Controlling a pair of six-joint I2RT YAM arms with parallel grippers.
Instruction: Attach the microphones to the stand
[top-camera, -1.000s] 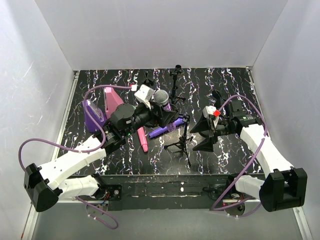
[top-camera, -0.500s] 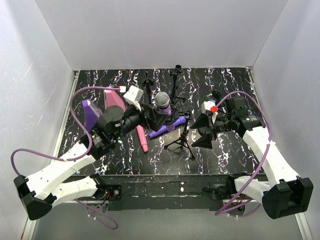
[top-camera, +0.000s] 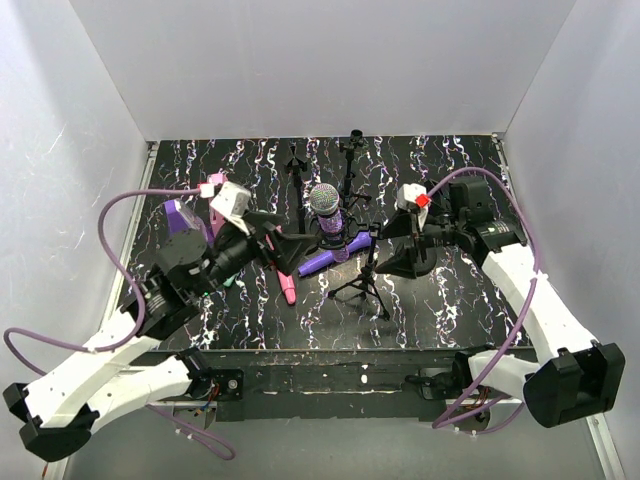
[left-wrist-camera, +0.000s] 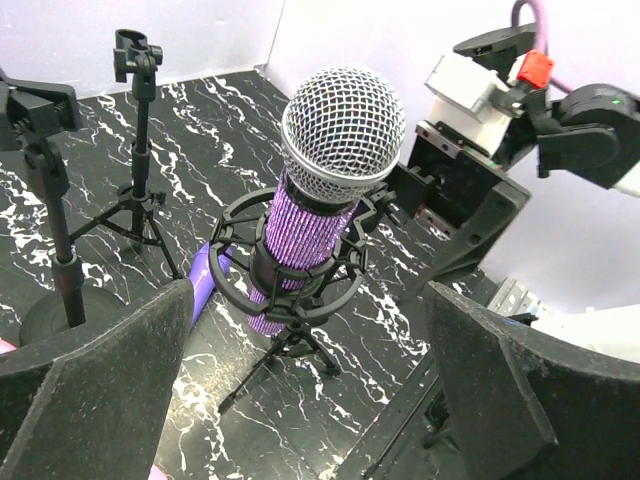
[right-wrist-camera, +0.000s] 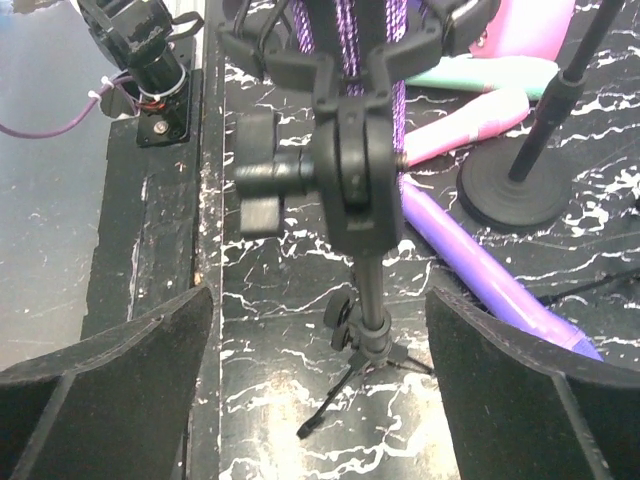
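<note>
I will next move my right gripper to the left in the top view, onto the stand's pole just below the shock mount (top-camera: 373, 246) (right-wrist-camera: 369, 277), because the pole is between the open fingers.
The glittery purple microphone (top-camera: 326, 203) (left-wrist-camera: 340, 130) stands upright in the shock mount (left-wrist-camera: 290, 265) of the black tripod stand (top-camera: 364, 284) (right-wrist-camera: 365, 300) at mid-table. My left gripper (top-camera: 286, 246) (left-wrist-camera: 308, 300) is open just left of it, touching nothing. On the stand's right side my right gripper (top-camera: 398, 246) (right-wrist-camera: 318, 300) is open too, its fingers either side of the pole and apart from it. A plain purple microphone (top-camera: 318, 262) (right-wrist-camera: 480, 270) and a pink microphone (top-camera: 287, 282) (right-wrist-camera: 465, 125) lie on the table behind the stand. A mint green microphone (right-wrist-camera: 480, 72) lies beside the pink one.
Two more bare stands are at the back: a round-base stand (top-camera: 296, 166) (left-wrist-camera: 50, 210) and a small tripod stand (top-camera: 352, 160) (left-wrist-camera: 140, 140). A pink wedge (top-camera: 214, 192) and a purple wedge (top-camera: 180, 218) sit at the left. White walls enclose three sides.
My left gripper opened, let go of the glittery microphone and drew back to the left; the microphone stays in the mount. My right gripper shifted slightly towards the back.
</note>
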